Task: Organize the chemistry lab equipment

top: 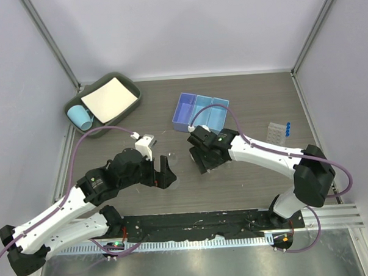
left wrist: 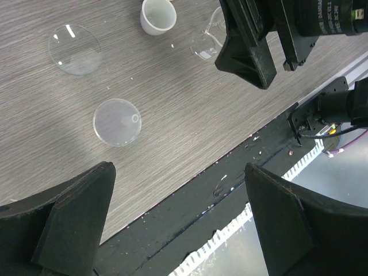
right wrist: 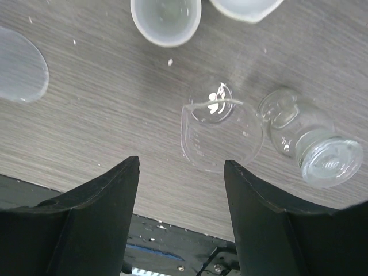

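Observation:
My right gripper moves outward and slightly down onto the clear beaker's rim on the side away from the flask next. That side already lines up between my open fingers.
In the right wrist view, a tiny clear beaker (right wrist: 221, 135) stands just beyond my open right gripper (right wrist: 181, 190). A clear flask (right wrist: 310, 141) stands upright to the beaker's right. A small whitish cup (right wrist: 165, 20) and a whitish dish (right wrist: 247, 7) are farther off, and a round clear dish (right wrist: 17, 66) is at the left. In the left wrist view, my left gripper (left wrist: 181, 195) is open and empty over the table's front edge, with two round clear dishes (left wrist: 117, 122) (left wrist: 75, 50) beyond it. The clear tube rack (top: 273, 134) with blue-capped tubes (top: 287, 128) sits at the right.
A light-blue divided box (top: 201, 111) stands behind the right gripper (top: 204, 163). A grey bin (top: 125, 79) at the back left holds a light-blue cup (top: 80, 117) and a white sheet (top: 111, 99). The left gripper (top: 166, 175) is close to the right one. A black rail (top: 194, 226) runs along the front edge.

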Motion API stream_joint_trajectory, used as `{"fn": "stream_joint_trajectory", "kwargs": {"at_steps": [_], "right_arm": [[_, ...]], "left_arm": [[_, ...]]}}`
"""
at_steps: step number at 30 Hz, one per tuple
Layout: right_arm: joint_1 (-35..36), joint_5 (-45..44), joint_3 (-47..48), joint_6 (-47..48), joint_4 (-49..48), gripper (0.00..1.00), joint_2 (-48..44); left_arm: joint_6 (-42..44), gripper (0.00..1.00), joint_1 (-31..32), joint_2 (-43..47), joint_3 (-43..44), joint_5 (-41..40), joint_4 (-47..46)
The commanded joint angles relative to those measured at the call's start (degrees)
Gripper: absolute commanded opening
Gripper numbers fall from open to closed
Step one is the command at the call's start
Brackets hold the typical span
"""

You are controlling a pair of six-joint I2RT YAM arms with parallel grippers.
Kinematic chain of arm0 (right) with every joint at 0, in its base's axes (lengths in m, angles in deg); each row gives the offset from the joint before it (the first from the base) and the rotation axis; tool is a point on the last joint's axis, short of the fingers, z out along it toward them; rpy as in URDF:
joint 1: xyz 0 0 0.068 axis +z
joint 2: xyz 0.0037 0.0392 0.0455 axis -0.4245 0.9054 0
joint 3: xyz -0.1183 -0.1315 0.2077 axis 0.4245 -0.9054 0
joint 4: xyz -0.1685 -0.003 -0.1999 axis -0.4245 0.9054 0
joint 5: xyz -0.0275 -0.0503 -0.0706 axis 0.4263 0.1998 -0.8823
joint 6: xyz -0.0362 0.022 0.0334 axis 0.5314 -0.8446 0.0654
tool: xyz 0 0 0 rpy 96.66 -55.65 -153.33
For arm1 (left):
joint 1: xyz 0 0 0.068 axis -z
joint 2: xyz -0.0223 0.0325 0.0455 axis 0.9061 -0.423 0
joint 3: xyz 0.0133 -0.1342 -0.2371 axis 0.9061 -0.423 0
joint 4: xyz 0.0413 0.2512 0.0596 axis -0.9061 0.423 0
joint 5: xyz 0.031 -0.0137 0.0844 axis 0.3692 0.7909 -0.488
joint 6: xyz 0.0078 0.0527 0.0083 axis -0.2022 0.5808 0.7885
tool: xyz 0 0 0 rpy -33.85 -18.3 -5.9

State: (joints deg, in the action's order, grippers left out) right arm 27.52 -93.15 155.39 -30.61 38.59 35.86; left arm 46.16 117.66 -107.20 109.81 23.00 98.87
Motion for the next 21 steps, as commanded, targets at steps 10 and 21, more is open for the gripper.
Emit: {"fn": "stream_joint_trajectory", "kwargs": {"at_steps": [10,21], "right_arm": [[0.2,-2.9,4.7,2.7,-3.3,0.57,6.6],[0.3,-4.9,2.5,2.9,-3.5,0.30,7.7]], "left_arm": [[1.1,1.00,-0.3,0.3,0.1,-0.2,-1.1],[1.3,1.00,-0.4,-0.2,0.2,0.0,-1.2]]}}
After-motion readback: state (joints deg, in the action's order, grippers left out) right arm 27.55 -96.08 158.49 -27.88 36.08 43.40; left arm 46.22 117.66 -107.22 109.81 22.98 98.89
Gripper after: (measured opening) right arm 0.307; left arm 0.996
